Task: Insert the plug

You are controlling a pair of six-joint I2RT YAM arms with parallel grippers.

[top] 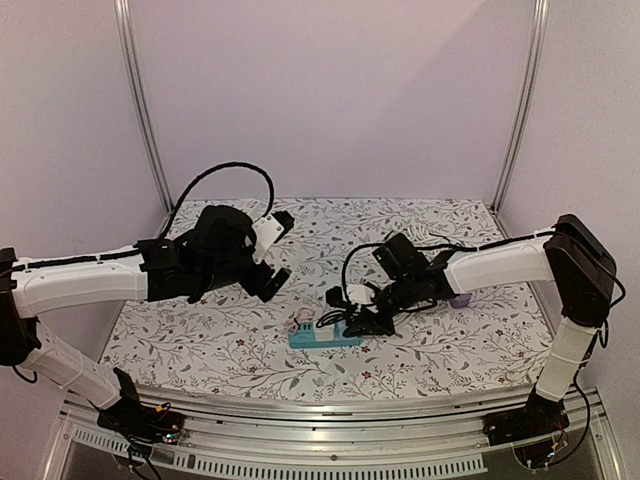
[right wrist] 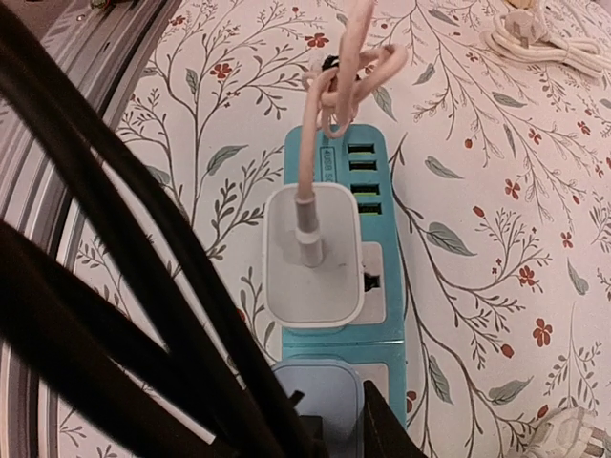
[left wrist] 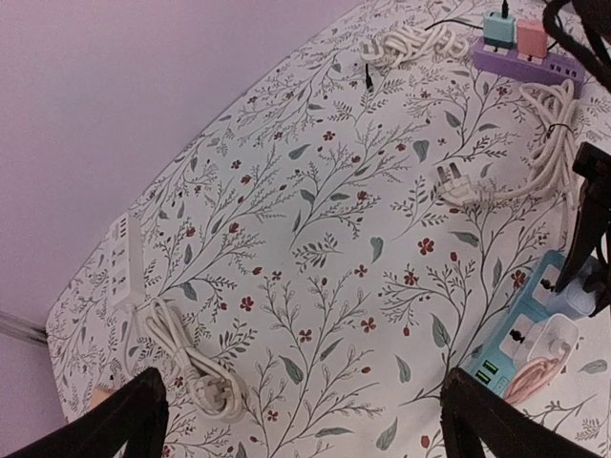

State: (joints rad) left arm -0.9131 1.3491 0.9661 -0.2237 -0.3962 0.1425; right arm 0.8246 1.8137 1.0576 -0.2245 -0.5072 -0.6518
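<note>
My right gripper should next carry the pale blue plug [right wrist: 320, 396] and teal power strip outward, turning, and release them there, on the open tabletop lying outward by the white cord bundle.
A pale blue plug [right wrist: 320, 396] stands on the near socket of the teal power strip [right wrist: 387, 329], and my right gripper [right wrist: 339, 429] is shut on it; one finger [right wrist: 382, 425] shows beside it. How deep the plug sits I cannot tell. A white adapter [right wrist: 313, 253] with a pink cable [right wrist: 334, 91] occupies the socket beyond it. From above, the right gripper [top: 366, 320] hangs over the teal strip [top: 322, 339]. My left gripper [top: 272, 256] hovers open above the table's left half, its fingers [left wrist: 124, 420] wide apart and nothing between them.
Black cables [right wrist: 115, 248] cross the left of the right wrist view. A white power strip [left wrist: 124, 258] with a coiled cord [left wrist: 191, 363] lies far left. A purple strip [left wrist: 530, 62] with adapters and a white cord bundle [left wrist: 535, 153] lie at the back right.
</note>
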